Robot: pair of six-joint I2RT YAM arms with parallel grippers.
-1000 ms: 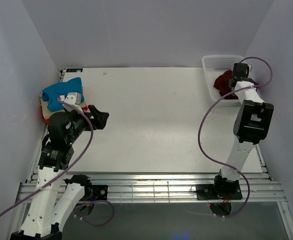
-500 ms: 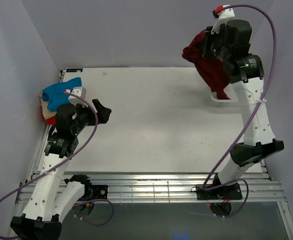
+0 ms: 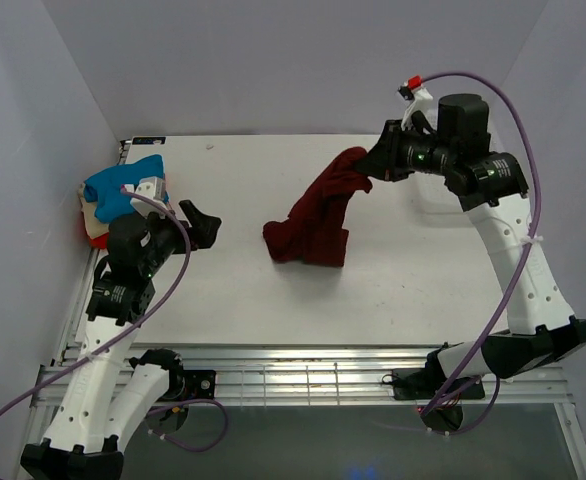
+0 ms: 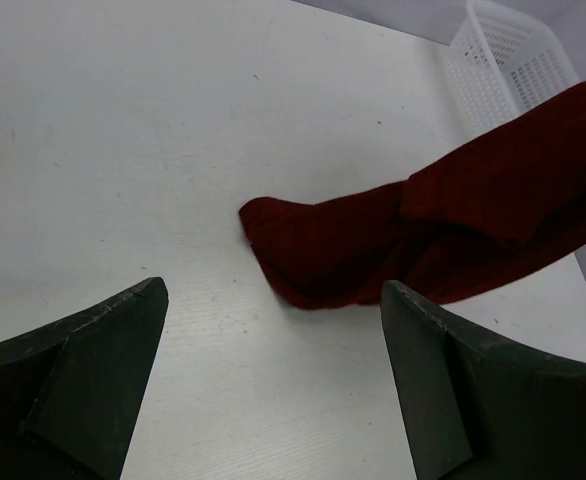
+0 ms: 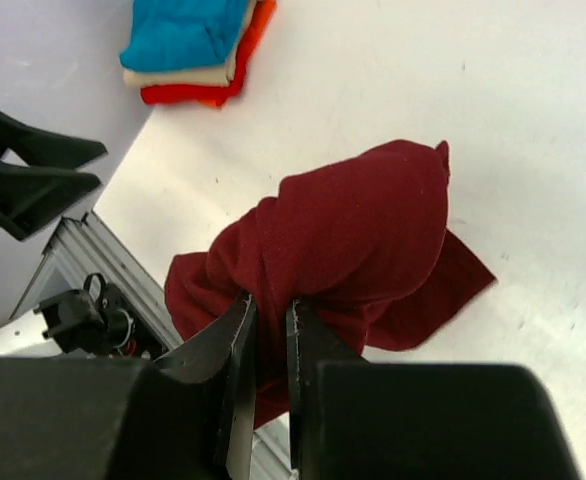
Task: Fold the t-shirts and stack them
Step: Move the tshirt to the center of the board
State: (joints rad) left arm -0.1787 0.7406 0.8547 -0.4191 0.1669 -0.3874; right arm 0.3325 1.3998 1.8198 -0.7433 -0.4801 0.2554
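Observation:
I will next swing my right gripper back and down over the bare near tabletop, below it toward my base, and release to spread the bunched maroon t-shirt.
The dark maroon t-shirt point(image 3: 318, 215) hangs from my right gripper point(image 3: 371, 165), which is shut on its upper end. Its lower part hangs in the air above the table's middle. In the right wrist view the maroon t-shirt point(image 5: 353, 240) is pinched between the fingers of my right gripper point(image 5: 270, 312). In the left wrist view the maroon t-shirt point(image 4: 423, 235) lies ahead of my left gripper point(image 4: 273, 330), which is open and empty. My left gripper point(image 3: 201, 226) hovers near the left edge. The blue t-shirt point(image 3: 118, 187) tops a folded stack at far left, over beige point(image 5: 178, 75) and red-orange point(image 5: 188, 95) ones.
The white mesh basket point(image 4: 508, 55) stands at the back right, mostly hidden behind my right arm in the top view. The table point(image 3: 273, 290) is white, with walls close on the left, back and right.
My right gripper has lifted the maroon t-shirt out of the basket and swung it left, and it still hangs in the air over the table's middle. The left arm barely moved.

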